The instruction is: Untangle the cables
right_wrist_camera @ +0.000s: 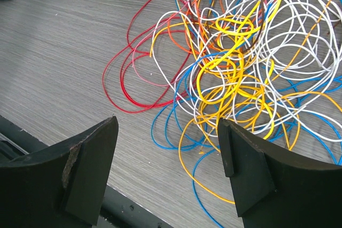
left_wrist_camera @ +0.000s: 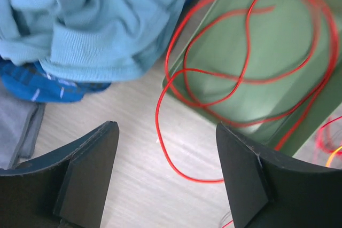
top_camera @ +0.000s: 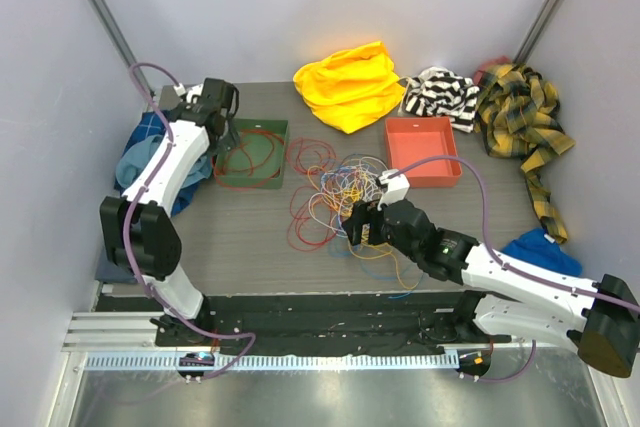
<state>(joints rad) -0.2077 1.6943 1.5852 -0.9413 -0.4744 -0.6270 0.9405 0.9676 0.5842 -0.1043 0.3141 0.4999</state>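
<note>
My left gripper needs to move back from the green tray toward the tangle and down onto the tangle's outer red loop, which is spread out on the tabletop.
A tangle of thin cables in red, yellow, white, orange and blue lies mid-table; it fills the right wrist view. A red cable loops in the green tray and spills over its near edge onto the table; the tray also shows in the top view. My left gripper is open and empty, above the table beside the tray's corner. My right gripper is open and empty, above the near edge of the tangle.
A red tray stands right of the tangle. Yellow cloth, striped cloth and plaid cloth lie along the back. Light blue clothing is piled left of the green tray. Blue cloth lies at the right.
</note>
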